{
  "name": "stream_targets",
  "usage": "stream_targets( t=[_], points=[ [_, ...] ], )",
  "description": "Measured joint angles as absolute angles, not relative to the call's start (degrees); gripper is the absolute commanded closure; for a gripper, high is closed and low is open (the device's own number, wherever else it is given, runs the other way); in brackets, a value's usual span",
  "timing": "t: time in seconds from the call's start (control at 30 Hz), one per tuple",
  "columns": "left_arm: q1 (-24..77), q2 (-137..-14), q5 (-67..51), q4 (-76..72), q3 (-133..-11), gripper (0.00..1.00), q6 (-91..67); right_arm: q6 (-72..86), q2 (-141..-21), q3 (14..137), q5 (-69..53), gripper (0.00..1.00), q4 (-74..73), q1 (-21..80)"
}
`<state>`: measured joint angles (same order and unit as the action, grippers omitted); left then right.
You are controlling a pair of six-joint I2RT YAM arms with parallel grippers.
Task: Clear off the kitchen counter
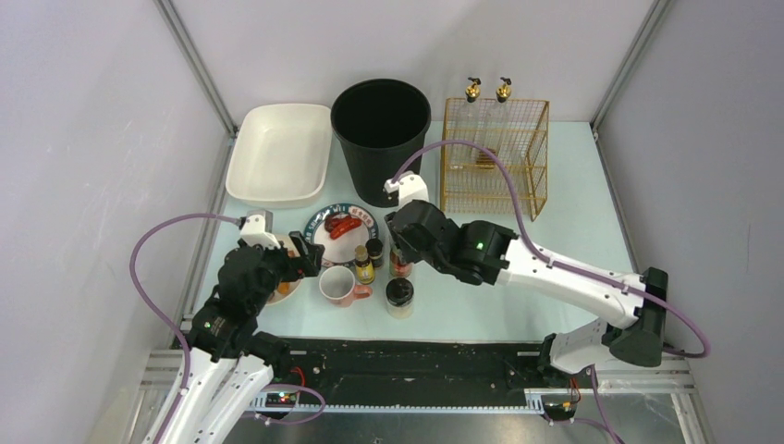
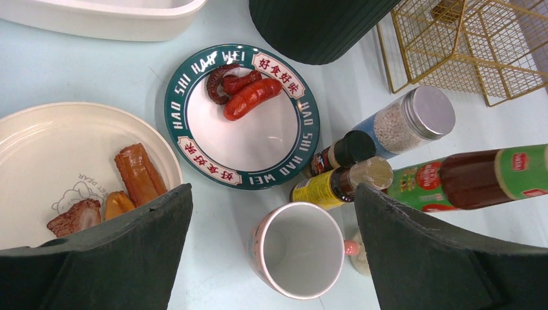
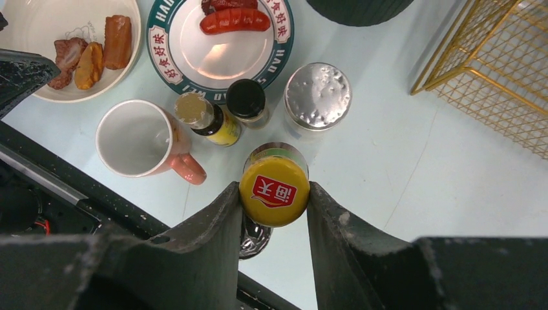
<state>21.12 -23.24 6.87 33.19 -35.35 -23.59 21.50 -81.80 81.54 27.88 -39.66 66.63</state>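
Observation:
My right gripper holds the bottle. Next I should raise it outward over the gold wire basket's empty front shelf [image 1: 462,178] [image 3: 496,46] by the bin, then lower and release it.
The pale mint kitchen counter [image 1: 573,213] holds a cluster of things near its front. My right gripper [image 1: 399,252] is shut on the yellow cap of a sauce bottle [image 3: 274,190] with a green label [image 2: 478,177]; I cannot tell if its base rests on the counter. My left gripper [image 2: 274,194] is open above a pink-handled white mug [image 2: 298,248], which lies between the fingers, untouched. A green-rimmed plate with sausages [image 1: 344,231], a cream plate with fried pieces [image 2: 39,155], two small bottles [image 3: 213,119] and a silver-lidded jar [image 3: 316,97] stand around.
A black bin [image 1: 381,139] stands at the back centre, a white tray [image 1: 280,153] to its left and a gold wire basket [image 1: 493,155] to its right. A silver-lidded jar [image 1: 399,296] stands by the front black rail [image 1: 416,356]. Grey walls enclose the counter.

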Motion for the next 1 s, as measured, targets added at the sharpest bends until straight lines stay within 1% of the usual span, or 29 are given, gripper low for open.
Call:
stream_targets(
  t=[0.2,0.4,0.77,1.0],
  points=[
    [21.1,-23.3,6.9,33.2,-35.4,0.02,-23.6,19.7,-78.1,81.6,29.6,1.00,-41.6,66.2],
    [21.1,-23.7,6.9,33.2,-35.4,0.02,-23.6,18.2,-74.2,82.8,30.7,1.00,-43.6,62.0],
    [21.1,-23.7,6.9,33.3,-35.4,0.02,-23.6,15.1,-73.1,89.6,27.6,1.00,-46.2,46.5],
    [21.1,-23.7,6.9,33.3,-35.4,0.02,-23.6,11.5,-78.3,96.9,26.9,1.00,-46.0,38.3]
  ],
)
